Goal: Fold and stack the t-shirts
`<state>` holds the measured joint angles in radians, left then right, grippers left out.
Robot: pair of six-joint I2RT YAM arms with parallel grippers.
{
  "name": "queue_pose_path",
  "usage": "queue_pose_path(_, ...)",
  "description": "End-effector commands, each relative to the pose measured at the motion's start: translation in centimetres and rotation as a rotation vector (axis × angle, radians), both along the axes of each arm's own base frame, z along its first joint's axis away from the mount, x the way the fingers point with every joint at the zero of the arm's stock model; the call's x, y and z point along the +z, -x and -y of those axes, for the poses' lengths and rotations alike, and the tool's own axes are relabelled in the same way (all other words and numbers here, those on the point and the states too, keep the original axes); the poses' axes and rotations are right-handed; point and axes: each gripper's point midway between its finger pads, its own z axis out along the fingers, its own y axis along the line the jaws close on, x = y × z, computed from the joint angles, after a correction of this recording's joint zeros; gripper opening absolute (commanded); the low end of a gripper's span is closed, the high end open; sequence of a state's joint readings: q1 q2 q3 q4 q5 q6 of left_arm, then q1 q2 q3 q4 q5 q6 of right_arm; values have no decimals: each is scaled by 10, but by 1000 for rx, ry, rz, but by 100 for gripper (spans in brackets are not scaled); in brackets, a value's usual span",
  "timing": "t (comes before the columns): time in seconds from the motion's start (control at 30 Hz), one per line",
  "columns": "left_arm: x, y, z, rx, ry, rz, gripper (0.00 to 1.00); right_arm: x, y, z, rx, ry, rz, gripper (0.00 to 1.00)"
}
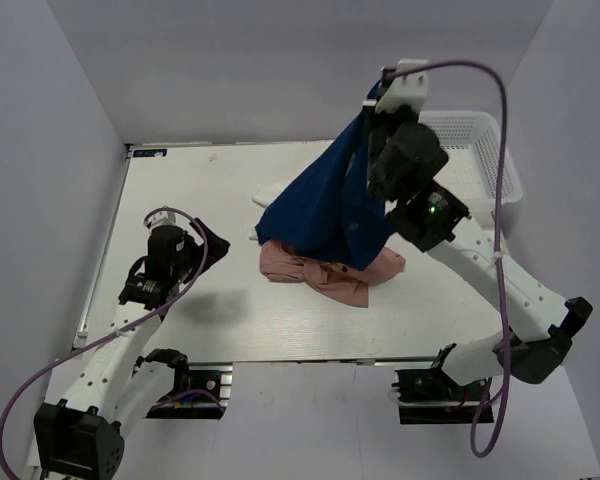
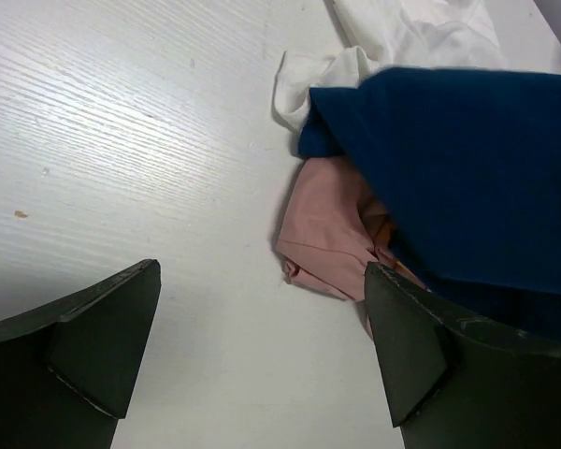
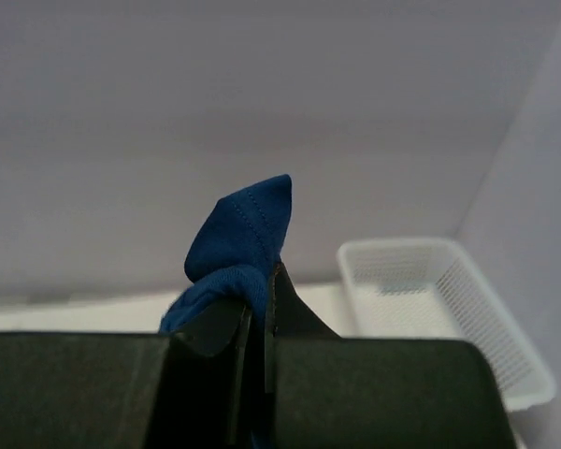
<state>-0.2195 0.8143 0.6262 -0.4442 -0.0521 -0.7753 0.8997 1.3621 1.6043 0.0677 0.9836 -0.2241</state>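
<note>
My right gripper lifts higher next, then comes down over the white mesh basket (image 1: 467,166) (image 3: 434,313).
My right gripper (image 1: 377,108) is raised high over the back right of the table and shut on a corner of the navy blue t-shirt (image 1: 325,205), which hangs down in a cone to the table. In the right wrist view a fold of the navy cloth (image 3: 243,229) sticks up out of the shut jaws of the right gripper (image 3: 262,292). The dusty pink t-shirt (image 1: 325,272) lies crumpled under the navy hem. A bit of the white t-shirt (image 1: 265,193) shows behind it. My left gripper (image 2: 262,281) stands open low over bare table, left of the pink t-shirt (image 2: 323,229), holding nothing.
A white mesh basket (image 1: 477,150) stands at the back right corner, just right of the raised arm, and shows again as the basket (image 3: 430,299) in the right wrist view. White walls close the table in on three sides. The left arm (image 1: 165,260) sits at the table's left.
</note>
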Motion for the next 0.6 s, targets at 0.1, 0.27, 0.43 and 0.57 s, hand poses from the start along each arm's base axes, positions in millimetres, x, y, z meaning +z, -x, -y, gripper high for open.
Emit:
queue_pose_path(0.1,14,-16,17,-70,37,34,100,155,-7,107,-385,-47,292,0)
queue_pose_path(0.27,11,-16,17,-75,27,24,100,199,-28,157,-627,80,473,0)
queue_pose_path(0.43,14,-18,16,-86,12,36,100,193,-70,209,-641,54,546,0)
queue_pose_path(0.57,10,-20,16,-96,-4,30,100,195,-97,237,-625,37,685,0)
